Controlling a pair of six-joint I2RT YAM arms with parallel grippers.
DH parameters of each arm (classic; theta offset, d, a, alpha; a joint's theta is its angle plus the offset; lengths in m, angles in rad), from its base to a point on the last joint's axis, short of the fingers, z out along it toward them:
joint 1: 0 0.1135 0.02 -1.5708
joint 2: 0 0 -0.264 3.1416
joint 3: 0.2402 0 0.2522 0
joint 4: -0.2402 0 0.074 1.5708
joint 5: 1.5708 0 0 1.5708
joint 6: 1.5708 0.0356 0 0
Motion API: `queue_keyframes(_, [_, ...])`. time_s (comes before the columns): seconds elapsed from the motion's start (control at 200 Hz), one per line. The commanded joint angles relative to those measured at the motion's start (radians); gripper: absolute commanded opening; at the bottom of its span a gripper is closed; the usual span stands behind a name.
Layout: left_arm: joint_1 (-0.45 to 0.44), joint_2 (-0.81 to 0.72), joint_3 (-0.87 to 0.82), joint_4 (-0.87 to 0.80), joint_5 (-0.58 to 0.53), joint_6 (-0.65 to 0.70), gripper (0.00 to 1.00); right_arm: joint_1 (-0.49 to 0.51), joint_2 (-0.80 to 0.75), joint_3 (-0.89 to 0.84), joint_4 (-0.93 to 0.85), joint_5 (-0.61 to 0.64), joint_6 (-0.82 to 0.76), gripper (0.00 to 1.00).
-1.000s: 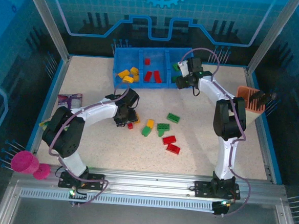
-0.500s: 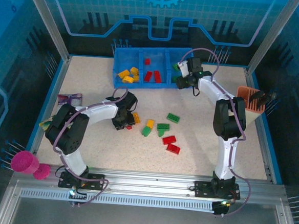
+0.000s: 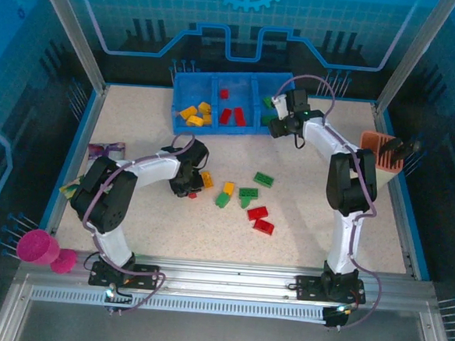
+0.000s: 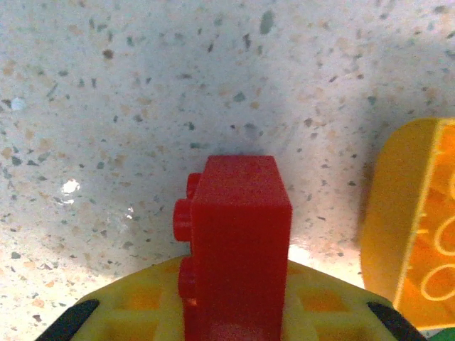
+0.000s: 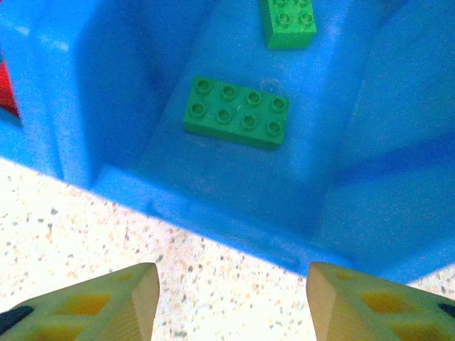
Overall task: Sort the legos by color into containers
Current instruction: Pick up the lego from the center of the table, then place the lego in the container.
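Note:
I need to move the red lego in my left gripper up from the table and outward over the tray's middle section (image 3: 233, 108) next, then release it, because red legos are already there.
My left gripper (image 3: 192, 187) is low over the table, left of the loose legos. Its yellow fingers (image 4: 142, 305) are shut on a small red lego (image 4: 238, 241), with an orange-yellow lego (image 4: 416, 227) lying just to the right. My right gripper (image 5: 231, 291) is open and holds nothing, hovering at the front wall of the blue tray (image 5: 234, 213). Two green legos (image 5: 236, 112) lie in the right container. In the top view the tray (image 3: 214, 132) holds orange-yellow legos (image 3: 195, 113) on the left and red ones (image 3: 231, 114) in the middle.
Loose green (image 3: 263, 179), yellow (image 3: 228, 188) and red (image 3: 257, 213) legos lie mid-table. A purple packet (image 3: 106, 152) lies at the left. An orange-pink slotted holder (image 3: 381, 152) is at the right edge and a magenta cup (image 3: 38, 247) is off the front left corner.
My left gripper has closed on the red lego and shifted slightly. The right arm has stayed where it was.

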Motion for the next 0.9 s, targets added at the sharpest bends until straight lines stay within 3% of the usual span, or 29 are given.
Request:
queue_keyframes(0.0, [-0.002,-0.037,0.091,-0.061,-0.051,0.086,0.18,-0.007,-0.114,-0.061,0.025,-0.007,0.035,0.58])
queue_keyframes(0.17, [-0.006,-0.078,0.251,-0.123,-0.097,0.159,0.17,-0.007,-0.219,-0.177,0.042,-0.022,0.093,0.59])
queue_keyframes(0.3, [-0.010,-0.032,0.387,-0.067,-0.114,0.200,0.17,-0.005,-0.295,-0.270,0.056,-0.050,0.142,0.59])
queue_keyframes(0.42, [-0.013,0.085,0.552,0.004,-0.119,0.226,0.16,0.003,-0.353,-0.339,0.051,-0.064,0.186,0.59])
queue_keyframes(0.53, [-0.019,0.231,0.745,0.028,-0.142,0.267,0.15,0.008,-0.396,-0.387,0.045,-0.161,0.242,0.59])
queue_keyframes(0.896, [0.007,0.739,1.403,-0.092,-0.172,0.328,0.15,0.095,-0.510,-0.526,-0.005,-0.168,0.324,0.60])
